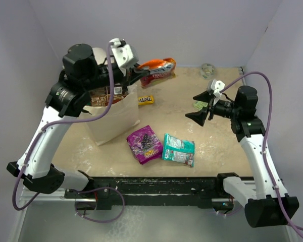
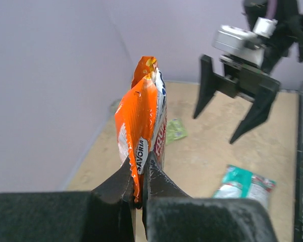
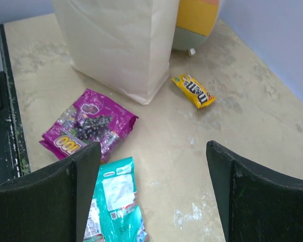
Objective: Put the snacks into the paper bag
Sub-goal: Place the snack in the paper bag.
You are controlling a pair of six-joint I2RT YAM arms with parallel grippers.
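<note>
I will swing my left gripper left in the top view next, tilt down over the paper bag's open top point(image 1: 102, 96) and release the packet, since it juts past the bag's rim.
My left gripper point(image 1: 136, 75) is shut on the end of the orange-red snack packet point(image 1: 158, 67) and holds it in the air just right of the open top of the tan paper bag point(image 1: 115, 121). The left wrist view shows the packet point(image 2: 141, 118) pinched upright between the jaws. A dark brown packet point(image 1: 103, 96) shows inside the bag. A purple packet point(image 1: 145, 143), a teal packet point(image 1: 178, 150), a yellow candy bag point(image 1: 145, 100) and a tiny green packet point(image 2: 175, 130) lie on the table. My right gripper point(image 1: 199, 114) hangs open and empty above the table's right side.
A grey-green roll of tape point(image 1: 208, 70) sits at the back right. A white-and-orange cylinder point(image 3: 194, 20) stands behind the bag. Purple walls close in the left, back and right. A black rail point(image 1: 156, 184) runs along the near edge.
</note>
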